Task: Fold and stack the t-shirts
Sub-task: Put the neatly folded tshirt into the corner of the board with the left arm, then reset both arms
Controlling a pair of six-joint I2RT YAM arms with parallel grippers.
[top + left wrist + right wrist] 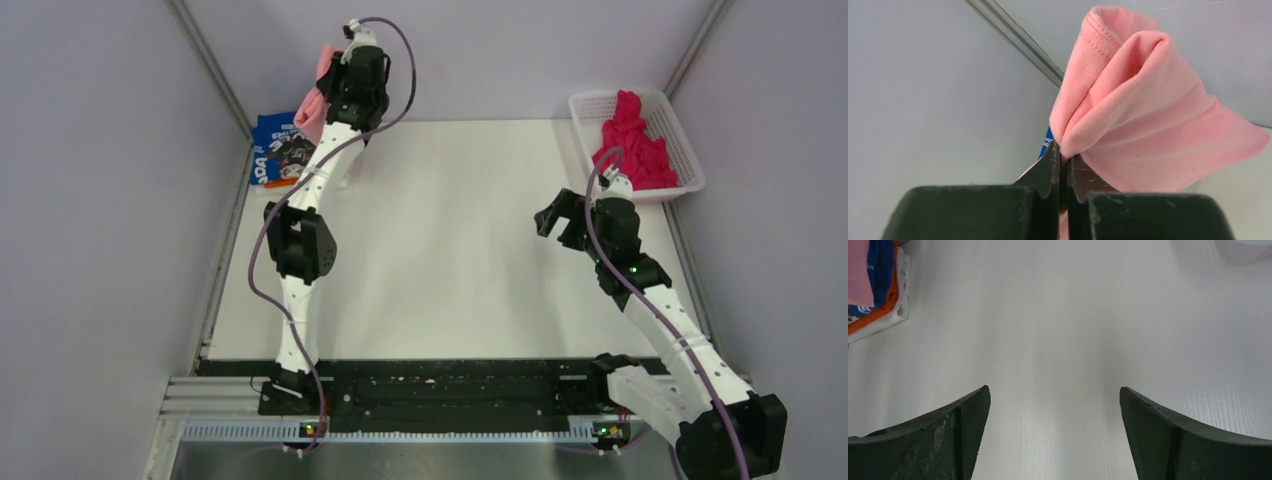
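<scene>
Next, my left gripper moves down and toward the side over the pile, because the light pink t-shirt (pixel 314 104) leaves the blue t-shirt's side toward the wall bare.
My left gripper (pixel 336 92) reaches to the far left corner and is shut on the light pink t-shirt (pixel 314 104). In the left wrist view the jaws (pixel 1064 150) pinch a bunched fold of the pink shirt (pixel 1148 105), which hangs lifted. Beneath it lies the blue t-shirt (pixel 280 146) with white lettering, on a small pile. The magenta t-shirt (pixel 636 142) lies crumpled in the basket at the far right. My right gripper (pixel 556 222) hovers over the table on the right, open and empty (pixel 1054 390).
The white mesh basket (pixel 688 152) stands at the far right corner. The right wrist view shows the pile's edge, with blue (pixel 881 265), orange (pixel 877 311) and white (pixel 901 290) layers. Grey walls enclose the white table (pixel 450 260).
</scene>
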